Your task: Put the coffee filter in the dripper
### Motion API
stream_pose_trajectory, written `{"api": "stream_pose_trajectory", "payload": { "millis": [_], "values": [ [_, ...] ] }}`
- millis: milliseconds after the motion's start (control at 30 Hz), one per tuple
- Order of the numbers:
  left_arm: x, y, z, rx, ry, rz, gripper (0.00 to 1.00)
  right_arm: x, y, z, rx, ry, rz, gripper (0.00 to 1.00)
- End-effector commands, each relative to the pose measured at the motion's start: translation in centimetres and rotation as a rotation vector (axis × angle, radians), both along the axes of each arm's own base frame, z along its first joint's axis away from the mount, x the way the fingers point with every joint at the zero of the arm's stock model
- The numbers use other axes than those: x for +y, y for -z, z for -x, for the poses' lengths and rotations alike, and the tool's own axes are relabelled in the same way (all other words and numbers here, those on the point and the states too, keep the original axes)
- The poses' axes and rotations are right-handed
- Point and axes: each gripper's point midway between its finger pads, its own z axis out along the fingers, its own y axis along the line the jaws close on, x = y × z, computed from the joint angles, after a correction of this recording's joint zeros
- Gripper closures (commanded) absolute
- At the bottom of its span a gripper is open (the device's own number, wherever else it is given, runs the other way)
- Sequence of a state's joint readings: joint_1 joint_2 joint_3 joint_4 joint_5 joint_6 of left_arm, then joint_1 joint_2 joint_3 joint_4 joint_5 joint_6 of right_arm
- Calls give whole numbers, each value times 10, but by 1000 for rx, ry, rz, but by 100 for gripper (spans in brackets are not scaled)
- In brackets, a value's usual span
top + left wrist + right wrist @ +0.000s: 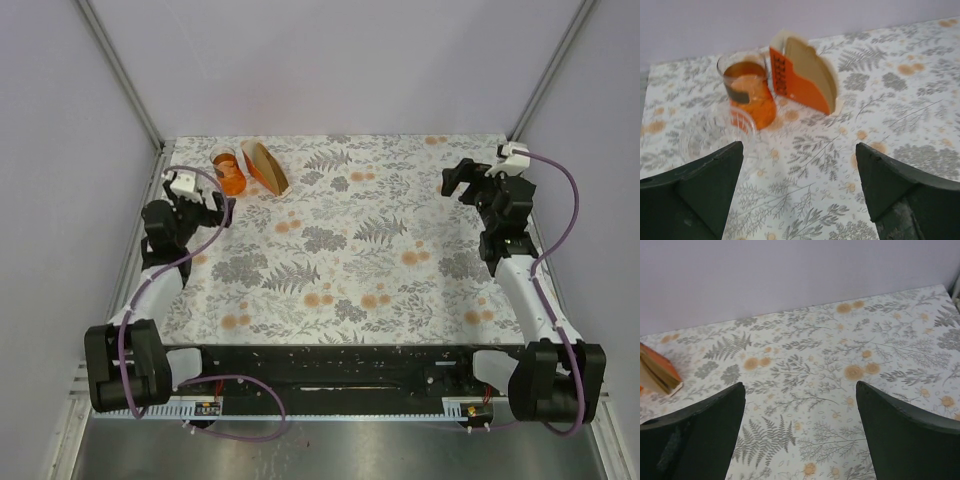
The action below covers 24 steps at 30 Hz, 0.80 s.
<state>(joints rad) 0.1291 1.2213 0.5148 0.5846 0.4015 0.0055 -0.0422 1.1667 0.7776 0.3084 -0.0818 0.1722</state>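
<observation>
The left gripper moves outward next and tilts its fingers down over the orange vessel's rim beside the filters, since that rim lies outward of it.
The dripper point(229, 171), clear and ribbed, stands at the far left of the table, also in the left wrist view point(751, 97). Near it leans a thick bundle of brown filters point(266, 166) in an orange holder point(796, 86). A single coffee filter apart from that bundle is out of view. My left gripper point(207, 207) hovers just in front of the dripper, open and holding nothing point(799, 145). My right gripper point(462, 178) is at the far right, open and holding nothing point(800, 384), with only the bundle's edge point(657, 371) at the left of its view.
A floral cloth point(350, 250) covers the table. Grey walls close it in at the back and both sides, with metal posts point(120, 70) at the back corners. The arms' bases sit on a black rail point(340, 370) at the near edge.
</observation>
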Motion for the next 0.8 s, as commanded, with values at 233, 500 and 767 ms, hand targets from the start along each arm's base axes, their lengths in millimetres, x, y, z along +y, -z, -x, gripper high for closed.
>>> {"api": "stream_pose_trajectory", "payload": {
  "millis": [233, 500, 767],
  "values": [
    [-34, -89, -3, 356, 204, -26, 27, 40, 0, 25, 225, -198, -112, 3],
    [-41, -85, -77, 471, 214, -255, 41, 46, 16, 17, 274, -247, -109, 3],
    [-18, -65, -141, 507, 104, -351, 42, 44, 33, 11, 324, -239, -107, 3]
  ]
}}
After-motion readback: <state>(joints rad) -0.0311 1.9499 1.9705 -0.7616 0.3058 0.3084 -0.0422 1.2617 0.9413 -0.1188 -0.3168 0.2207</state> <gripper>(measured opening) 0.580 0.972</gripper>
